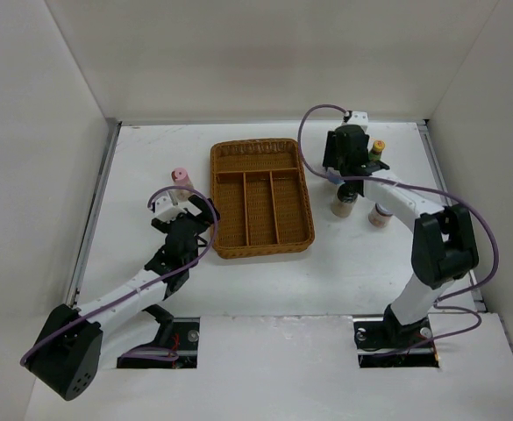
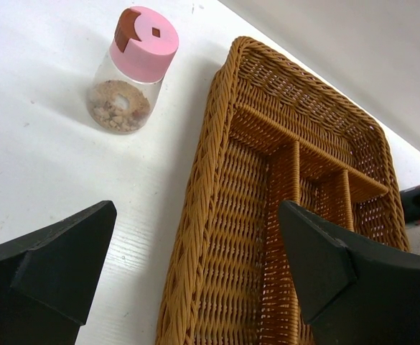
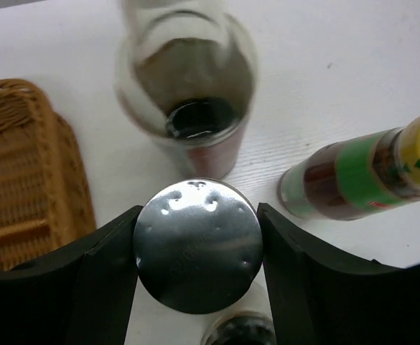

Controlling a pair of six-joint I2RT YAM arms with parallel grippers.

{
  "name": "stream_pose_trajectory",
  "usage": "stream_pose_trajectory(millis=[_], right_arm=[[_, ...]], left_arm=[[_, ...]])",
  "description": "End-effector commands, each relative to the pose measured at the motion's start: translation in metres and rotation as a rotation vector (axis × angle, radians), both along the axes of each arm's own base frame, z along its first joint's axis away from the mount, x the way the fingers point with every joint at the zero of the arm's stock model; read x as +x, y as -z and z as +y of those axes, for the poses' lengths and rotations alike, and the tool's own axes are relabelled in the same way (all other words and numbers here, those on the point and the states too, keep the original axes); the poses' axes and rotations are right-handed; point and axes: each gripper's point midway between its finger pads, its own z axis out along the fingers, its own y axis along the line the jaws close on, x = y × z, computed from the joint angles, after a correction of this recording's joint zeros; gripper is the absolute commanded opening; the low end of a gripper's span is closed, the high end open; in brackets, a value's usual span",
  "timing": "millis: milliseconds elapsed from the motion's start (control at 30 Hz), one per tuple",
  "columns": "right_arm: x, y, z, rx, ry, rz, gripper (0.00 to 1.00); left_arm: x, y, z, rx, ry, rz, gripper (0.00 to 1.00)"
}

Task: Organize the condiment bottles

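The tray's empty far section (image 1: 255, 160) (image 3: 6, 172) is to the left of my right gripper in the top view. Next, the gripper needs to lift the jar over the tray's rim, lower it and let go.
My right gripper (image 3: 197, 253) is shut on the round grey lid of a jar (image 3: 195, 215), a finger pressed against each side. In the top view this gripper (image 1: 344, 171) is at the back right, and a bit of blue label (image 1: 337, 176) shows under it. Close behind the held jar stands a glass bottle with dark contents (image 3: 188, 93). A yellow-capped bottle (image 3: 367, 169) with a green label stands to its right (image 1: 377, 147). The pink-lidded jar (image 2: 134, 72) stands left of the tray (image 1: 180, 178). My left gripper (image 2: 197, 215) hangs open over the tray's left rim (image 1: 199, 210).
The brown wicker divided tray (image 1: 260, 197) lies mid-table, its compartments bare (image 2: 296, 180). Two more small jars (image 1: 344, 203) (image 1: 380, 213) stand just in front of the right gripper. White walls close the table at the back and sides.
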Motion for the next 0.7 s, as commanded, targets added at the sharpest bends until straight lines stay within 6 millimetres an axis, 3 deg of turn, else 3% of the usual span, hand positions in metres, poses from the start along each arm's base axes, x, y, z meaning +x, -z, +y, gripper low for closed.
stream_pose_trajectory(millis=[0, 133, 233, 467, 667], right_arm=[[-0.002, -0.115, 0.032, 0.035, -0.055, -0.308, 0.54], [-0.013, -0.157, 0.073, 0.046, -0.142, -0.409, 0.54], [-0.008, -0.171, 0.113, 0.070, -0.222, -0.446, 0.54], [0.029, -0.162, 0.213, 0.082, -0.388, -0.415, 0.54], [0.054, -0.128, 0.252, 0.086, -0.446, -0.360, 0.54]], left_arm=[[0.003, -0.009, 0.000, -0.027, -0.005, -0.042, 1.00], [0.002, -0.007, 0.000, -0.027, -0.005, -0.042, 1.00], [0.001, -0.011, 0.002, -0.034, -0.011, -0.057, 1.00], [-0.001, -0.011, 0.008, -0.038, -0.027, -0.063, 1.00], [-0.001, -0.008, 0.011, -0.041, -0.032, -0.060, 1.00]])
